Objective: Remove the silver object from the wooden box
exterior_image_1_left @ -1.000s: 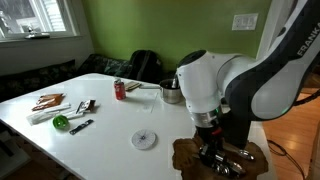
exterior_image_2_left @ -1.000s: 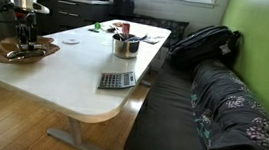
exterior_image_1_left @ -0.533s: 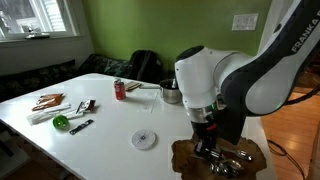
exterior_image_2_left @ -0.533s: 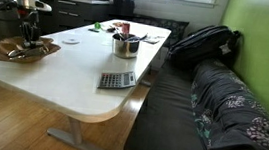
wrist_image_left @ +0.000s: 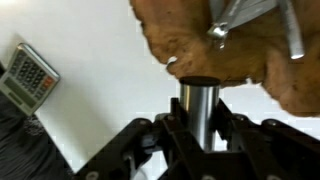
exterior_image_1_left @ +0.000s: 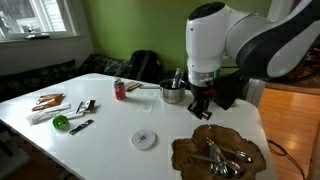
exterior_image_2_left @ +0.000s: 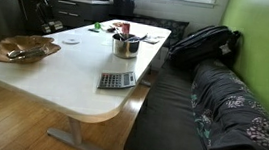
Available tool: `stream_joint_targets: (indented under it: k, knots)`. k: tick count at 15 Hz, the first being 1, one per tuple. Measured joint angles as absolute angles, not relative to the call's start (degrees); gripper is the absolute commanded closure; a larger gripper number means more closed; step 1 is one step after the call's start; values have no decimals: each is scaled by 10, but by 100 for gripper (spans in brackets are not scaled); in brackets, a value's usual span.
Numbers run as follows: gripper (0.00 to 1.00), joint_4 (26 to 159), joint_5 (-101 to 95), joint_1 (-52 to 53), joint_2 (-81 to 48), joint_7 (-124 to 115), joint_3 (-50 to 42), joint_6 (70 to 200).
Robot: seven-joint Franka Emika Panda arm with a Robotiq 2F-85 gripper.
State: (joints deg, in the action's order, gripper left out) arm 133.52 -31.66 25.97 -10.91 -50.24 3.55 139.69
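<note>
The bare tabletop point(wrist_image_left: 72, 90) beside the calculator is below my gripper and to its left in the wrist view. So my gripper should carry the cylinder point(wrist_image_left: 198, 95) there next, lower it and let it go.
The wooden box point(exterior_image_1_left: 188, 152), a wavy dark-brown tray, lies at the table's near corner; it also shows in the other exterior view as the tray point(exterior_image_2_left: 27, 49) and in the wrist view point(wrist_image_left: 190, 55). The silver object point(exterior_image_1_left: 226, 156), a fanned bunch of shiny spoons, lies inside it, with spoon ends point(wrist_image_left: 222, 22) visible in the wrist view. My gripper point(exterior_image_1_left: 199, 104) hangs well above the table beyond the tray. In the wrist view the gripper point(wrist_image_left: 198, 112) is shut on a small upright grey metal cylinder point(wrist_image_left: 198, 95) with a dark top.
A white disc point(exterior_image_1_left: 144, 139) lies mid-table. A steel pot point(exterior_image_1_left: 172, 93) and a red can point(exterior_image_1_left: 120, 90) stand further back. A green ball point(exterior_image_1_left: 61, 122) and small tools sit at the far end. A calculator point(exterior_image_2_left: 117, 79) lies near the bench-side edge.
The gripper was down in the tray and has shut there. It has since risen high and moved back toward the pot, carrying the cylinder. The spoons stay in the tray.
</note>
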Motion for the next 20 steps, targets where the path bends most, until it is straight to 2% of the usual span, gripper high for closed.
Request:
stream_joint_targets:
  k: [3, 4, 6, 7, 14, 17, 20]
  knots:
    - [89, 1356, -447, 230, -99, -606, 13, 1377]
    - [64, 1364, -471, 217, -100, -637, 10, 1367]
    - [64, 1379, -475, 193, -101, -668, 11, 1346]
    - [89, 1383, -475, 188, -101, -674, 12, 1345]
    - [89, 1351, -475, 127, -140, -667, 3, 1287]
    - [89, 1335, -478, 72, -182, -597, -22, 1337]
    - [89, 1318, -477, 24, -223, -493, -37, 1445]
